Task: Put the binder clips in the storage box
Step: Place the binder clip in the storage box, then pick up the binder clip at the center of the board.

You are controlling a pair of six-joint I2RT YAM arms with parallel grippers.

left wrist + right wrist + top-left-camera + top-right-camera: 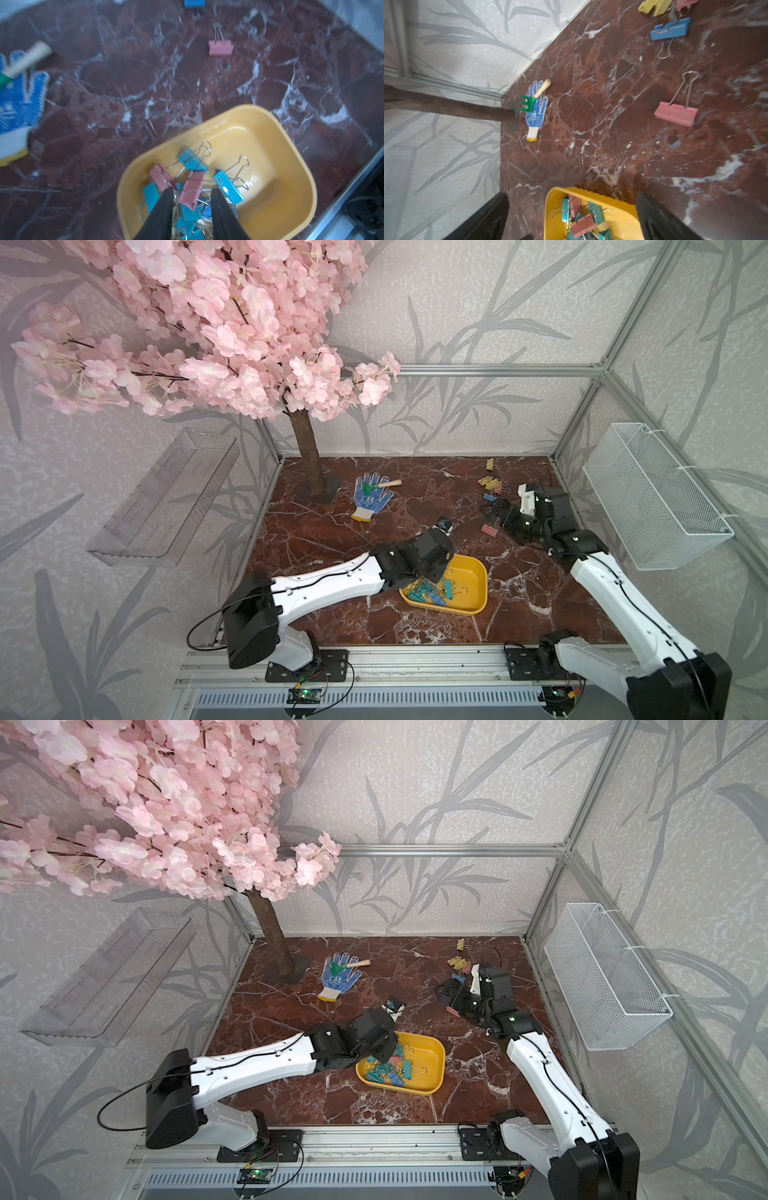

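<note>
My open right gripper aims across the table past the pink clip, so next it will tilt its fingers down and lower them around the clip's pink body.
The yellow storage box lies near the table's front middle, with several teal and pink binder clips heaped in its left end. My left gripper hangs over that heap with its jaws apart. A pink clip lies in the heap below the fingertips. My right gripper stands wide open and empty at the right. It is beside a loose pink clip and a blue clip.
More yellow clips lie behind the right gripper, and one sits near the back wall. A blue dotted glove with a small rake lies beside the tree trunk. A wire basket hangs on the right wall and a clear shelf on the left.
</note>
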